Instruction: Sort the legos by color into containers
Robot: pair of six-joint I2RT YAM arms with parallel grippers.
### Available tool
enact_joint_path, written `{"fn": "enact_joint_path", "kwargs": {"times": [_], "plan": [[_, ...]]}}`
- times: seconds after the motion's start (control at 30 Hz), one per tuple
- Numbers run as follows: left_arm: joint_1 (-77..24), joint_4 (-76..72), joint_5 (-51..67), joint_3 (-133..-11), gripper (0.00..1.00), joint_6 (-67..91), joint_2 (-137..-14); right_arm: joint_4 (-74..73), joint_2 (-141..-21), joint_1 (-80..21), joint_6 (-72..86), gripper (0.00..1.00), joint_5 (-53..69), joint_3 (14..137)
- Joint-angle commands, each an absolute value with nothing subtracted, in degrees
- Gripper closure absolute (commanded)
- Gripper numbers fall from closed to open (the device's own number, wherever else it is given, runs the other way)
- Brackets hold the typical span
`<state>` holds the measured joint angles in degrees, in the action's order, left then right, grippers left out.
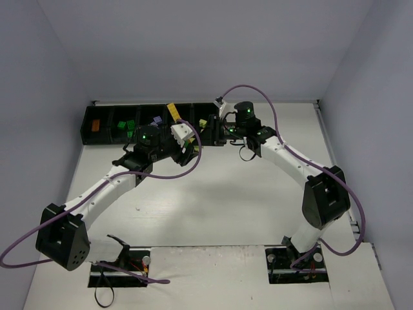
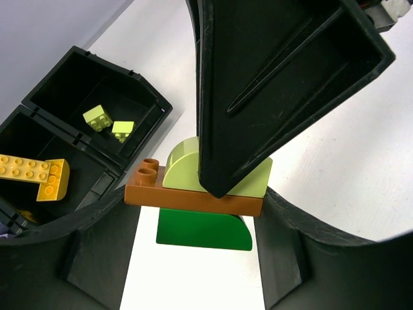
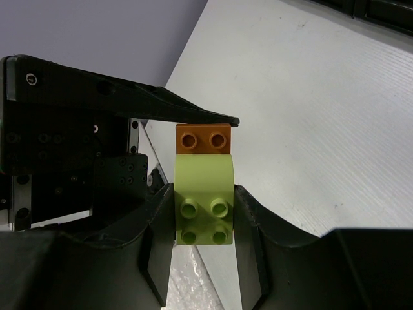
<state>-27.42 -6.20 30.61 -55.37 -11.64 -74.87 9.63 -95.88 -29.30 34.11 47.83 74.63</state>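
Observation:
My right gripper will next pull the lime brick off the orange-brown plate, carry it outward over the end bin [image 1: 204, 120] and release it, because lime bricks lie there.
A small stack of legos hangs between both grippers above the white table: a lime curved brick [image 2: 184, 171] on an orange-brown plate [image 2: 187, 199] on a dark green curved brick [image 2: 200, 229]. My left gripper [image 2: 200, 223] is shut on the orange-brown plate. My right gripper [image 3: 203, 219] is shut on the lime brick [image 3: 203, 187], with the orange-brown plate [image 3: 203, 139] beyond it. In the top view the grippers, left [image 1: 192, 143] and right [image 1: 216, 132], meet in front of the black containers [image 1: 87, 126]. The stack is mostly hidden there.
Bins hold an orange brick [image 1: 95, 124], green bricks [image 1: 126, 127], two lilac ones, a long yellow brick [image 2: 32, 173] and two lime bricks [image 2: 98, 117]. The right gripper's finger [image 2: 271, 84] crosses the left wrist view. Grey walls enclose the table.

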Motion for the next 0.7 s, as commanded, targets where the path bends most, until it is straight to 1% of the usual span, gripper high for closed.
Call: {"fn": "enact_joint_path", "kwargs": {"times": [0.0,0.07,0.13,0.17,0.27,0.43,0.67], "plan": [[-27.51,-9.05,32.08,-55.99,0.57,-12.39,-73.04,13.62,-91.93,-29.27,34.63,1.0,49.83,75.41],[-27.51,-8.79,32.25,-55.72,0.66,-12.48,-72.95,13.71,-91.67,-28.66,34.8,1.0,49.83,75.41],[-27.51,-8.44,32.17,-55.02,0.7,-12.83,-72.86,13.71,-91.58,-28.3,34.89,1.0,49.92,75.5],[-27.42,-8.18,32.17,-54.76,0.77,-13.35,-72.69,13.62,-91.32,-28.13,34.98,1.0,49.92,75.5],[-27.51,-7.21,32.08,-53.44,0.84,-13.97,-71.99,13.62,-91.49,-27.69,34.98,1.0,50.18,75.5],[-27.42,-7.38,31.47,-51.07,0.87,-13.27,-71.37,13.54,-91.67,-26.98,34.98,1.0,50.71,75.85],[-26.98,-7.65,30.24,-48.43,0.88,-12.39,-69.52,12.92,-92.46,-25.66,32.79,1.0,52.55,75.85]]}}
